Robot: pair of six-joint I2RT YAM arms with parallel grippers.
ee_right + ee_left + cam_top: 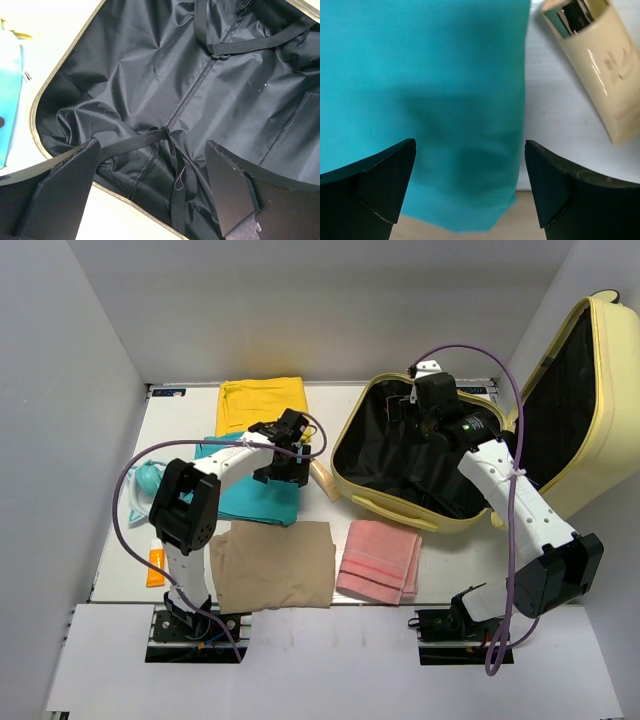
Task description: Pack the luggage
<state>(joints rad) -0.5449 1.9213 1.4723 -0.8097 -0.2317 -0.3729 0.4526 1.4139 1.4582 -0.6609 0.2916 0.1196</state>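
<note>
I should next lower my left gripper straight onto the teal cloth's edge by the cream tube and close, as that edge lies below between its open fingers.
The luggage point(395, 510), a pale yellow hard-shell suitcase, lies open at the right with its lid point(612, 390) standing up. Its black lining point(190, 85) with elastic straps fills the right wrist view, and nothing lies in it. My right gripper point(418, 412) hovers over the interior, open and empty point(152, 185). My left gripper point(285, 458) is open and empty point(470, 185) just above the folded teal cloth point(250, 498), near that cloth's right edge point(420, 90). A cream tube point(600, 60) lies beside the cloth on the table.
A yellow cloth point(262, 402) lies at the back. A tan cloth point(272, 565) and a pink towel point(378, 560) lie at the front. The cream tube point(322, 478) lies between teal cloth and suitcase. An orange tube point(155, 568) and a teal-white item point(145, 480) lie at the left edge.
</note>
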